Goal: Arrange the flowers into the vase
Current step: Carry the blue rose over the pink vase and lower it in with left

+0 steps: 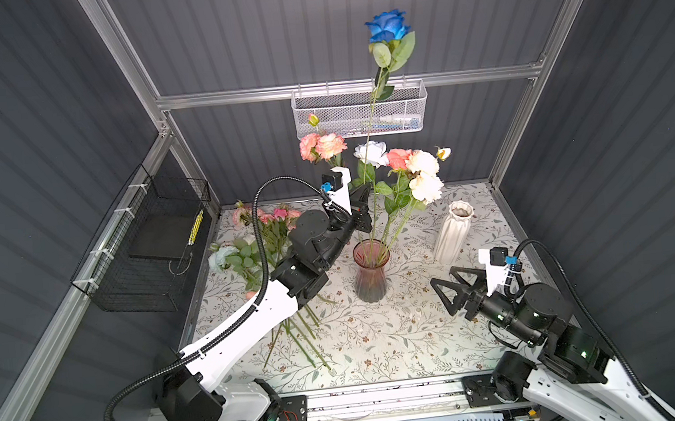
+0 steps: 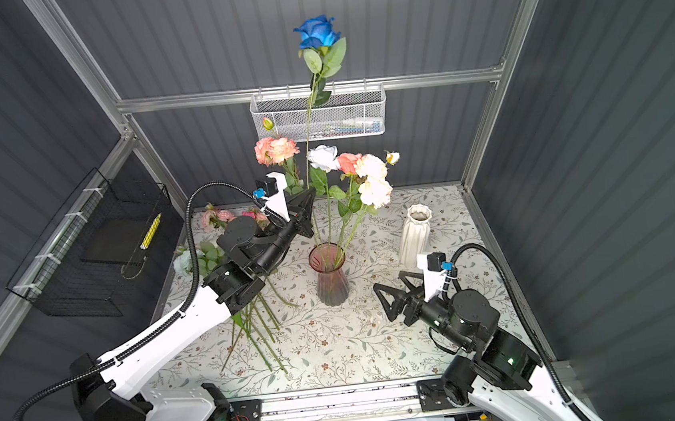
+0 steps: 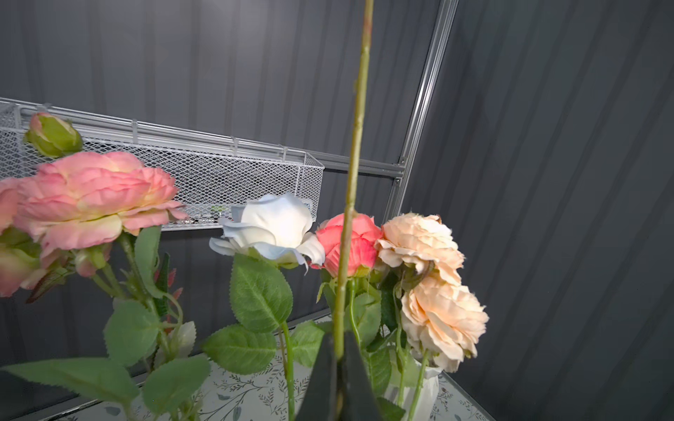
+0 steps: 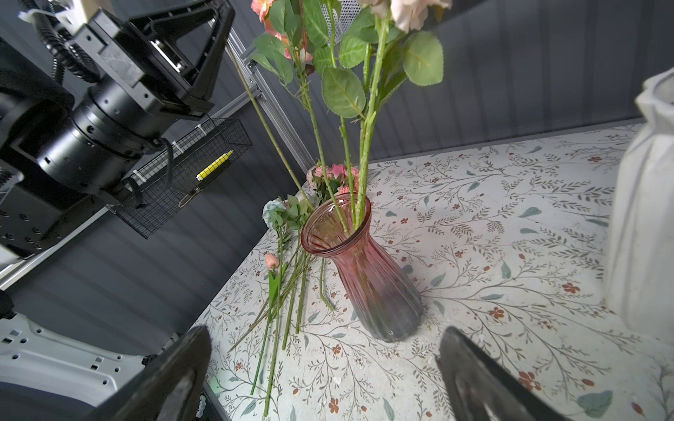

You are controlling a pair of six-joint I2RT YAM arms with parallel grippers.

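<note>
My left gripper lowers toward the pink glass vase's opening [image 1: 371, 252] next and lets go of the rose's thin stem, since the blue rose still towers above the other blooms.
A pink glass vase [image 1: 371, 273] [image 2: 329, 277] [image 4: 364, 269] stands mid-table with several flowers in it: white [image 1: 371, 153], pink and peach [image 3: 437, 313] blooms. My left gripper [image 1: 366, 211] [image 2: 307, 212] [image 3: 338, 359] is shut on the thin stem [image 3: 352, 189] of a tall deep blue rose [image 1: 388, 26] [image 2: 318, 32], above and left of the vase. That stem's lower end reaches the vase's rim; I cannot tell if it is inside. More flowers [image 1: 255, 243] [image 4: 284, 277] lie on the table at the left. My right gripper [image 1: 444, 277] [image 2: 388, 281] [image 4: 324, 364] is open and empty, right of the vase.
A white ribbed vase [image 1: 452, 230] [image 4: 645, 218] stands right of the pink one, just behind my right gripper. A white mesh basket [image 1: 360, 113] hangs on the back rail. A black wire basket [image 1: 143, 245] with a yellow pen hangs on the left wall.
</note>
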